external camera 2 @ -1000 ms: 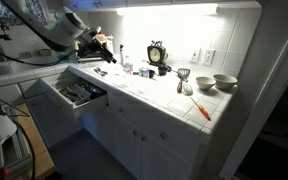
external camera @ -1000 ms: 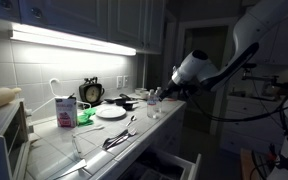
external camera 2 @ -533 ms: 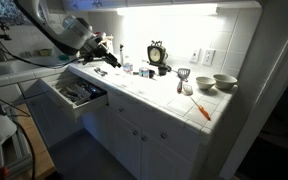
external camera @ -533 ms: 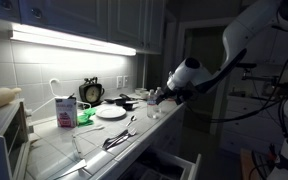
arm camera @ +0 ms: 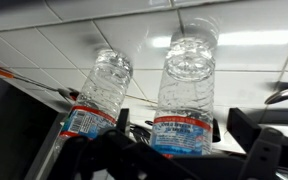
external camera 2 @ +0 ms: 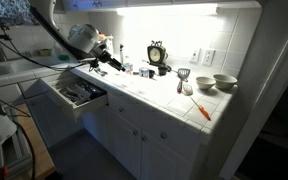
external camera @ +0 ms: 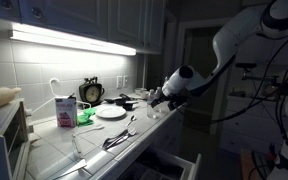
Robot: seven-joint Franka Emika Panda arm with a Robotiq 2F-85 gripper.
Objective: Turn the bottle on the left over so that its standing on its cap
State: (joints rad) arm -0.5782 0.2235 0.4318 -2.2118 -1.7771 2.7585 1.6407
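My gripper eases a little closer next and draws its spread fingers in around the bottle's blue-and-red label, since that bottle already stands between them.
Two small clear plastic bottles with blue-and-red labels stand side by side on the tiled counter in the wrist view. One bottle is on the left of that picture, outside the fingers. The other bottle sits between the two dark fingers of my gripper. The fingers are spread wide, with gaps on both sides of it. In both exterior views the gripper is low at the counter's end by the bottles, which are tiny there. The caps are hidden.
A round black clock stands at the wall. A white-and-pink carton, a white plate and utensils lie on the counter. A drawer stands open below. Bowls sit at the far end.
The arm has come down and in toward the counter's end, bringing the gripper closer to the bottles. The bottles and other things have not moved.
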